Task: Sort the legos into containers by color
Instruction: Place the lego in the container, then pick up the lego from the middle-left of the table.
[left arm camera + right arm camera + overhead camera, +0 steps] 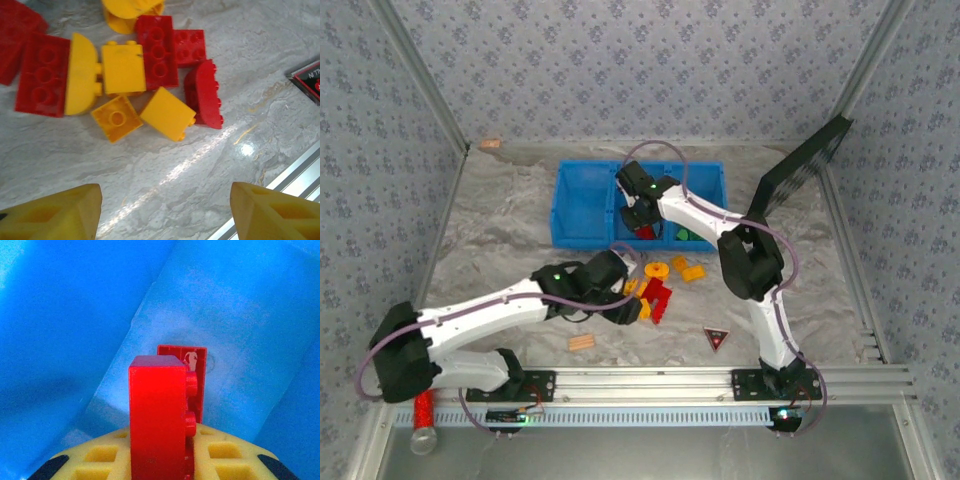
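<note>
I need to move my left gripper toward the dark triangle's side next and lower it over the curved red brick, because marble lies open along the brick's studded side.
A heap of red and yellow legos lies on the marble table just in front of the blue bin. My left gripper hovers open beside the heap. In the left wrist view its yellow fingertips stand wide apart over bare table, below a yellow brick and red bricks. My right gripper reaches down into the bin's middle compartment. It is shut on an upright red brick, with another red brick lying on the floor behind it. A green brick lies in the right compartment.
A yellow ring and an orange brick lie apart from the heap. A tan wooden piece and a dark triangle rest near the front rail. A black panel leans at the right wall.
</note>
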